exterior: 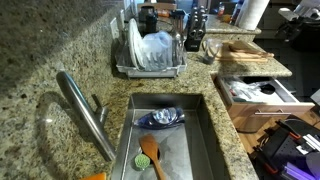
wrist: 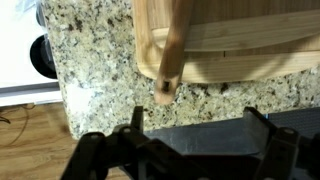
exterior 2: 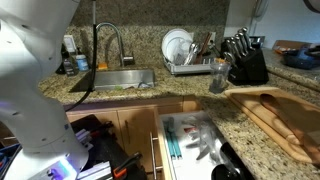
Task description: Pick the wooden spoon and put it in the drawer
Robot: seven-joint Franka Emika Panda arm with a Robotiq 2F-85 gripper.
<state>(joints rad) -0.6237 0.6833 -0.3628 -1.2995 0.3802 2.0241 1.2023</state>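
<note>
I will next move my gripper down and toward the cutting board, onto the spoon handle near its end, because my open fingers still hover short of it.
The wooden spoon lies on a wooden cutting board. Its pale handle end reaches past the board's edge onto the granite counter. In an exterior view it shows as a long slim stick on the board. My gripper is open and empty, its two dark fingers hovering above the counter edge just short of the handle end. The gripper does not show clearly in either exterior view. The drawer is pulled open below the counter, white inside, with several utensils in it; it also shows in the other exterior view and the wrist view.
The steel sink holds an orange-tan spoon, a round green item and a blue item. A dish rack and a knife block stand on the counter. A black round object lies in the drawer.
</note>
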